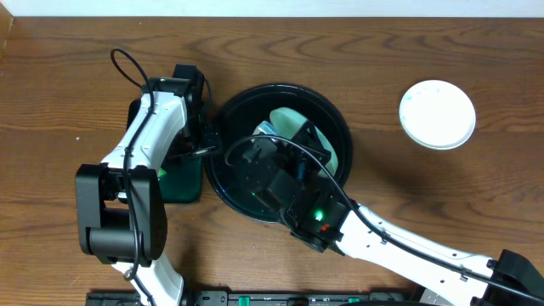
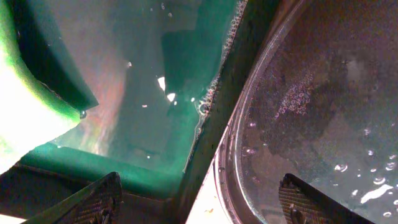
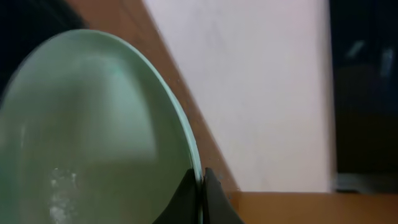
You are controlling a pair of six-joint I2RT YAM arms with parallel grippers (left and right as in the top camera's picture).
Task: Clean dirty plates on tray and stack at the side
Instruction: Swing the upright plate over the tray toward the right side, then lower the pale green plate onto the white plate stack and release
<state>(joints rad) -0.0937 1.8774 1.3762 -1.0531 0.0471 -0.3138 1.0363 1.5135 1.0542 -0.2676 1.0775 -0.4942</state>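
The robot's right gripper should next swing across and down to let go of the aqua plate flat on the white plate (image 1: pixel 438 113), since the white plate is to the gripper's right in the overhead view.
The glossy black tray (image 1: pixel 228 189) sits mid-table. Above it a pale-aqua plate (image 1: pixel 293 126) is tilted on edge, and my right gripper (image 1: pixel 289 151) is shut on its rim. In the right wrist view the two fingertips (image 3: pixel 189 190) pinch the thin rim of that plate (image 3: pixel 93 137), whose face looks wet. A white plate (image 1: pixel 438 113) lies on the table at the right. My left gripper (image 1: pixel 206 143) hovers open and empty over the tray's left rim. Its wrist view has one finger (image 2: pixel 93 202) above green water and the other above the tray (image 2: pixel 323 112).
A dark green rectangular tray (image 1: pixel 180 183) holding water (image 2: pixel 155 81) stands against the black tray's left side. A green and pale sponge-like thing (image 2: pixel 25 118) rests in it. The left arm's base stands at the front left. The right arm reaches in from the front right.
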